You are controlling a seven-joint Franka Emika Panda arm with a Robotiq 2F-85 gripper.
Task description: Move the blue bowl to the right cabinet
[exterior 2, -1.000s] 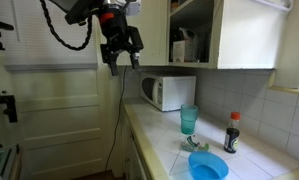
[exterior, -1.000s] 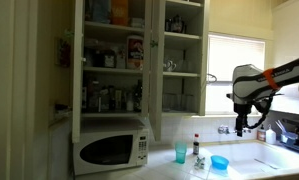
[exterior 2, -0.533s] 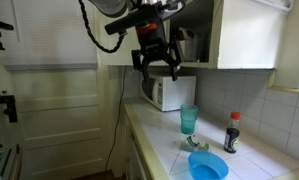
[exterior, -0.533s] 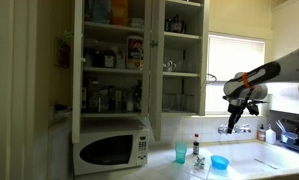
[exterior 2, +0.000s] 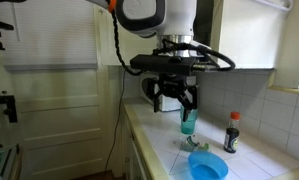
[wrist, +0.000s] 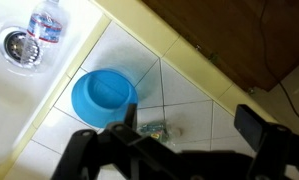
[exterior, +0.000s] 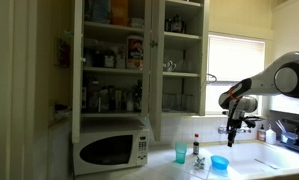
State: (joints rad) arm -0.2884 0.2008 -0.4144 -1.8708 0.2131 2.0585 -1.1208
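My gripper should go down toward the left in the wrist view, onto the blue bowl's rim by the wrapper [exterior 2: 192, 158], because the bowl lies below it on that side.
The blue bowl [exterior: 220, 162] is a small shallow light-blue bowl on the tiled counter, also in the other exterior view [exterior 2: 208, 167] and in the wrist view [wrist: 102, 97]. My gripper [exterior: 232, 128] hangs open and empty above the counter, well above the bowl; it also shows in an exterior view [exterior 2: 174, 100]. In the wrist view the gripper [wrist: 189, 125] has its jaws spread wide, and the bowl lies left of them. The right cabinet [exterior: 182, 60] is the narrow white-framed section holding clear glassware, up and left of the gripper.
A teal cup [exterior: 180, 152] and a dark red-capped bottle [exterior: 197, 148] stand beside the bowl. A small wrapper [wrist: 152, 128] lies on the tiles. A white microwave [exterior: 111, 148] sits under the wider cabinet section. A sink drain [wrist: 24, 45] is near the bowl.
The arm has swung across and lowered the open gripper toward the counter, so it now hangs near the cup and above the bowl. The bowl, cup and bottle have not moved.
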